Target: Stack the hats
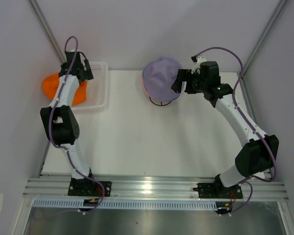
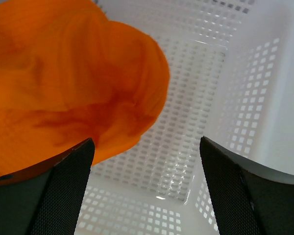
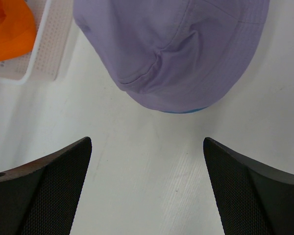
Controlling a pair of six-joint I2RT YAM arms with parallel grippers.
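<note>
The left gripper moves down into the white mesh basket next and closes on the orange hat's rounded edge point(image 1: 83, 88) point(image 2: 149, 110), since that edge lies below its open fingers.
The lavender hat point(image 1: 161, 77) sits on top of a pile at the back middle and also shows in the right wrist view point(image 3: 176, 49). A thin blue hat rim point(image 3: 186, 111) peeks out under it, and a pink edge point(image 1: 144, 89) shows at its left. The orange hat point(image 1: 56, 85) lies crumpled over the left side of the white mesh basket point(image 1: 102, 88). My left gripper point(image 1: 85, 71) hovers open over the basket, with the orange hat point(image 2: 63, 88) just left of its fingers. My right gripper point(image 1: 178, 81) is open and empty beside the lavender hat's right side.
The black wire stand point(image 1: 164, 102) shows under the hat pile. The basket floor point(image 2: 186, 98) is bare to the right of the orange hat. The basket corner point(image 3: 44, 49) and orange hat point(image 3: 7, 29) show in the right wrist view. Walls enclose the table on three sides.
</note>
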